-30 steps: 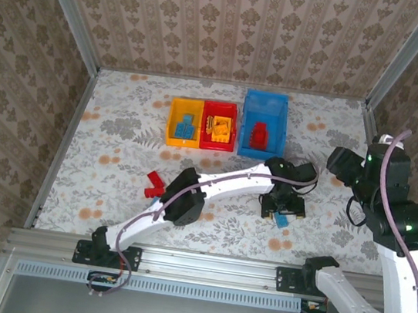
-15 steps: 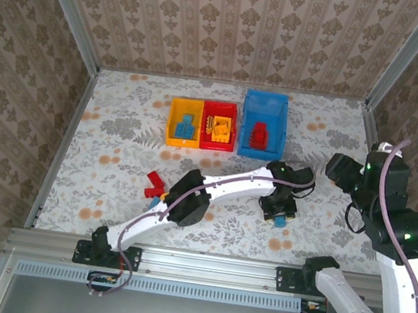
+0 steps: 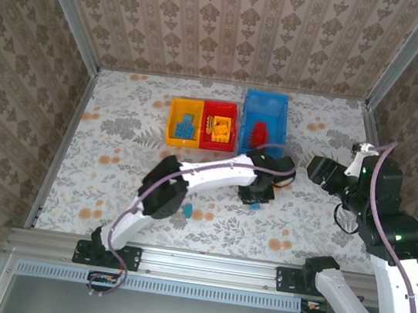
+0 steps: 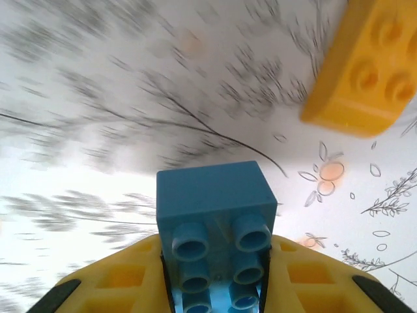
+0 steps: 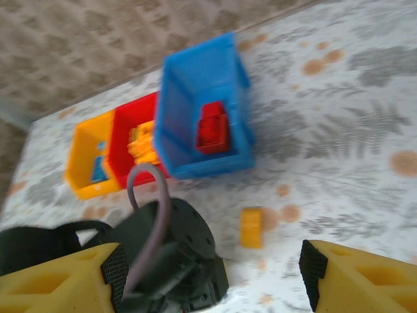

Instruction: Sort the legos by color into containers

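The yellow bin [image 3: 172, 129] already has blue legos in it, so I will raise my left gripper, move the blue lego outward over that bin and let it go.
My left gripper [image 4: 215, 277] is shut on a blue lego [image 4: 212, 195], studs facing the camera, just above the floral table. In the top view that left gripper [image 3: 257, 193] sits right of centre with the blue lego [image 3: 253, 204] under it. A yellow lego [image 4: 368, 72] lies close ahead of it and shows as the yellow lego [image 5: 251, 227] on the table. My right gripper [image 5: 212, 266] hangs open and empty above the left arm's wrist. The yellow bin [image 3: 172, 129] holds blue legos, the red bin [image 3: 206, 133] yellow ones, the blue bin [image 3: 267, 106] red ones [image 5: 213, 127].
The left arm's long white link [image 3: 206, 178] crosses the middle of the table. A small blue piece [image 3: 186, 212] lies beside its elbow. The right arm [image 3: 377, 203] stands over the table's right side. Patterned walls enclose the table on three sides.
The left gripper has carried the blue lego left and toward the bins, its elbow swinging left over the red legos. The right gripper has moved left toward the centre.
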`<action>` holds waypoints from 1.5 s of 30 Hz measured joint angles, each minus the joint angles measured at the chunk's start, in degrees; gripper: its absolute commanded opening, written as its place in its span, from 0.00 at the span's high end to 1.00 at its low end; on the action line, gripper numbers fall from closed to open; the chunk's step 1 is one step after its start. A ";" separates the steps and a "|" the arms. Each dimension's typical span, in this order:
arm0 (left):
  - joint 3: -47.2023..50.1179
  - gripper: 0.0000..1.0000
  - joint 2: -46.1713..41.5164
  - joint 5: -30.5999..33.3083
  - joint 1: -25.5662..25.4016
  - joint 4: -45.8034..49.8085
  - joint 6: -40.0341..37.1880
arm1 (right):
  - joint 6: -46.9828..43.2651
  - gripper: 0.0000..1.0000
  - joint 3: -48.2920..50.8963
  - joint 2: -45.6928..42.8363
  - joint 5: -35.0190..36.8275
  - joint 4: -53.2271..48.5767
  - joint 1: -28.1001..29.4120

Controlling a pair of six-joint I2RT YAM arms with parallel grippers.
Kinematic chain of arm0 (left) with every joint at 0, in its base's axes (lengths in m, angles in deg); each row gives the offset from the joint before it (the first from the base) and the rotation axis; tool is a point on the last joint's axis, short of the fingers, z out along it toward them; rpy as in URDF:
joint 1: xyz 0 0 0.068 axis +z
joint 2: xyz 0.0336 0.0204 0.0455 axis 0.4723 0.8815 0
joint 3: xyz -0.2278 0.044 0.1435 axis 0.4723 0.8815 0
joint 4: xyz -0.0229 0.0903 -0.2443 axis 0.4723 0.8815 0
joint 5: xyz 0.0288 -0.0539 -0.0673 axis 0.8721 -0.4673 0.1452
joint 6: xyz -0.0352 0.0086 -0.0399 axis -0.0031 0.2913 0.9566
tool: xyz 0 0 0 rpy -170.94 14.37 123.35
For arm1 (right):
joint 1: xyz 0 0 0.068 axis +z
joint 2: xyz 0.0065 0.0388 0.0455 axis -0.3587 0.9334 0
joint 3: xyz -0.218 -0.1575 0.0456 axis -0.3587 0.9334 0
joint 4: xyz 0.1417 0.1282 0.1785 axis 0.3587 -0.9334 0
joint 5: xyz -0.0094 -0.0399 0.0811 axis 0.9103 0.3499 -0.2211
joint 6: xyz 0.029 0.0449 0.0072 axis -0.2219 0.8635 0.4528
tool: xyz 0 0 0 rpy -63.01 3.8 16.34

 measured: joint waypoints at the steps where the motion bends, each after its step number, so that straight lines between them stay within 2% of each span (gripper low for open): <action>1: 1.64 0.87 -2.36 0.92 0.83 0.28 -0.31 | 0.02 0.27 0.66 -0.20 -2.21 0.92 0.02; 6: 9.18 0.87 -16.24 5.49 8.94 1.46 -5.62 | 0.02 0.27 2.71 0.81 -11.37 5.16 1.18; 9: 9.84 0.87 -19.61 7.26 15.82 2.67 -11.50 | -0.02 0.27 2.99 3.76 -12.76 7.04 5.38; 14: 8.66 0.87 -17.90 8.94 26.86 4.13 -22.88 | -0.15 0.27 5.49 10.78 -12.15 11.96 15.21; 20: -0.55 0.87 -9.20 11.19 35.67 5.77 -35.28 | 0.24 0.27 6.95 20.61 -10.27 19.17 21.59; 27: -6.43 0.85 -1.01 10.71 40.11 4.17 -43.45 | 0.28 0.28 5.49 30.77 -10.14 26.08 22.49; 35: -13.99 0.80 4.81 9.44 42.77 2.99 -47.10 | 0.42 0.28 1.57 36.89 -10.21 27.52 22.49; 45: -13.99 0.57 6.34 5.40 43.71 1.88 -47.82 | 0.46 0.27 0.04 40.17 -10.19 27.54 22.49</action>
